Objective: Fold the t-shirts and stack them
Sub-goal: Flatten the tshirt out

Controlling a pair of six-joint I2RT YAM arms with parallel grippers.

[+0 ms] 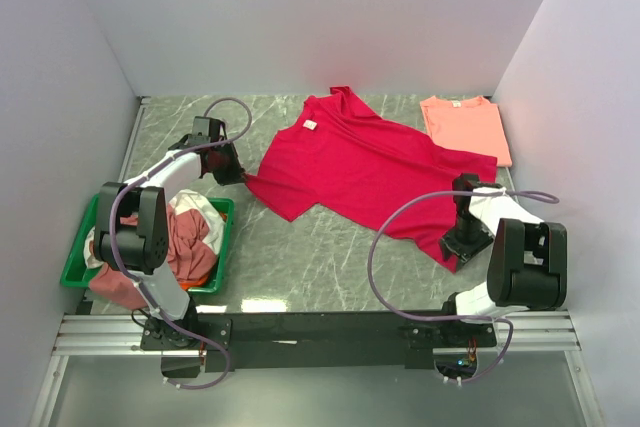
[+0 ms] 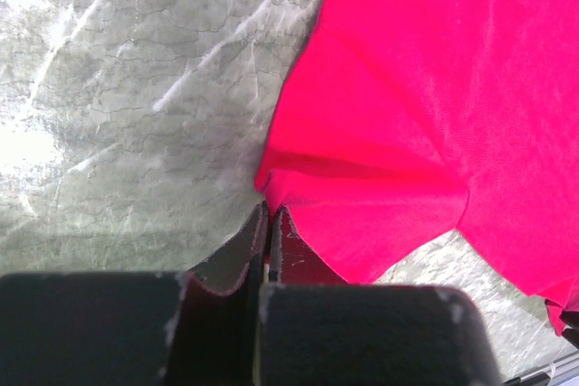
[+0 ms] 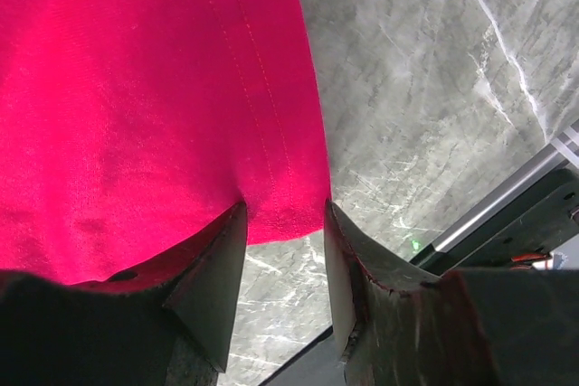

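The robot will slide its right gripper back and to the left in the top view and close it on the t-shirt's near hem corner (image 1: 450, 264) (image 3: 294, 221), because the corner is between the gripper's fingers.
A crimson-red t-shirt (image 1: 355, 162) lies spread on the grey table. My left gripper (image 1: 228, 171) is shut on the tip of its left sleeve (image 2: 280, 189); in the left wrist view (image 2: 270, 210) its jaws are pressed together on the cloth. My right gripper (image 1: 465, 237) is open over the shirt's bottom hem corner; in the right wrist view (image 3: 285, 210) the hem corner (image 3: 280, 196) lies between its spread fingers. A folded salmon-pink t-shirt (image 1: 465, 128) lies at the back right. More t-shirts (image 1: 185, 237) in dusty rose, white and orange are heaped in the tray.
A green plastic tray (image 1: 226, 243) stands at the front left, beside the left arm. White walls close in the table on three sides. A metal rail (image 1: 320, 332) runs along the near edge, also seen in the right wrist view (image 3: 507, 196).
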